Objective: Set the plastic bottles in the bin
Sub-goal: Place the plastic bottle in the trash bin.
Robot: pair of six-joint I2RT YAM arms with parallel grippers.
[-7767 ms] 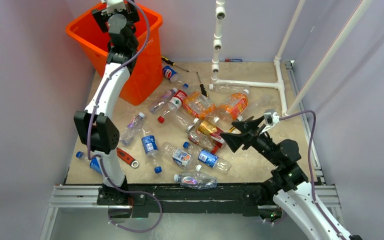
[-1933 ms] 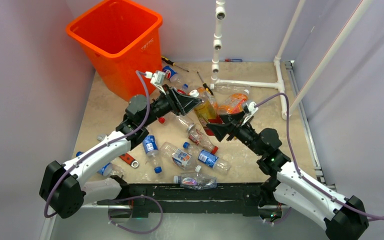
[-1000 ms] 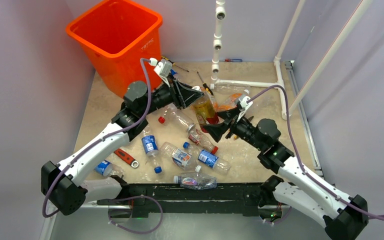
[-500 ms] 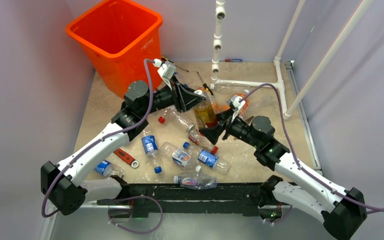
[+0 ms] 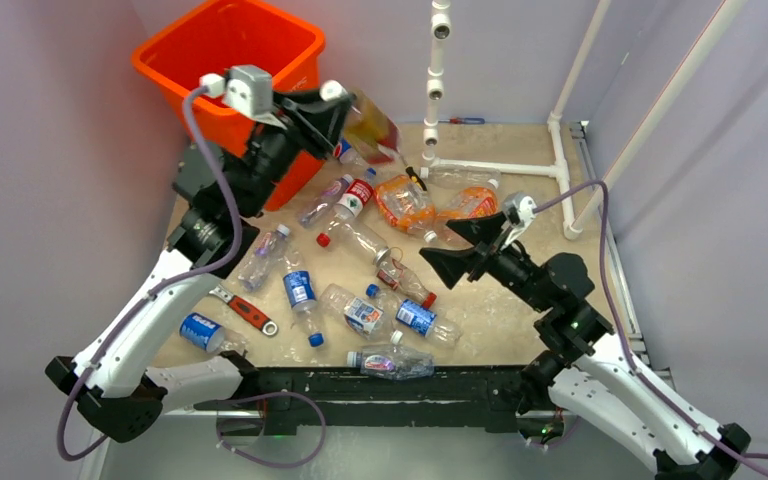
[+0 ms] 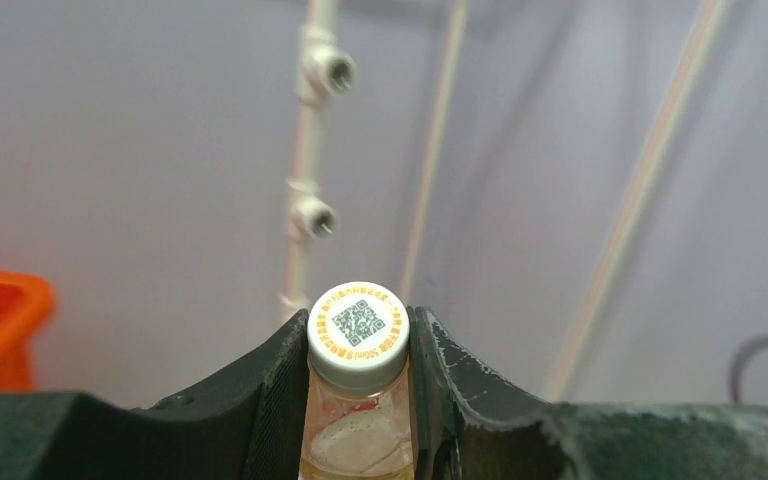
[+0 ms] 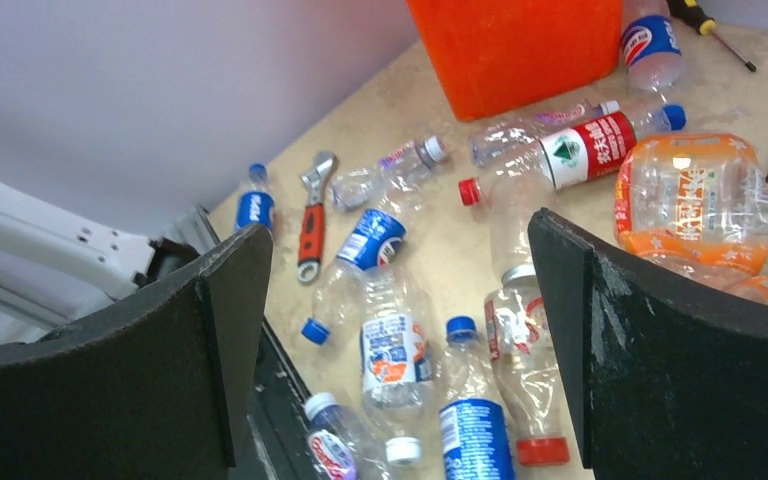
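The bottle swings over the orange bin's opening (image 5: 232, 50) next and my left gripper releases it, since that opening lies to the gripper's left in the top view.
My left gripper (image 5: 328, 100) is shut on the neck of an orange-tinted, white-capped bottle (image 5: 370, 128), held high in the air just right of the orange bin (image 5: 222, 52). In the left wrist view the cap (image 6: 358, 325) sits pinched between both fingers, with the bin's rim (image 6: 0, 320) at the far left. My right gripper (image 5: 447, 248) hangs open and empty over the middle of the table. Its wrist view looks between the wide fingers (image 7: 230, 330) at several bottles lying below, among them a blue-labelled one (image 7: 475, 435) and a red-capped one (image 7: 525, 370).
Several bottles lie scattered over the table, two orange ones (image 5: 403, 203) near the white pipe frame (image 5: 500, 168). A red-handled wrench (image 5: 250, 312) lies at the front left, a screwdriver (image 5: 407, 172) by the pipe. Walls close in on both sides.
My left arm has swung the white-capped bottle up and left toward the bin. My right gripper has opened wider and drawn back to the right, away from that bottle.
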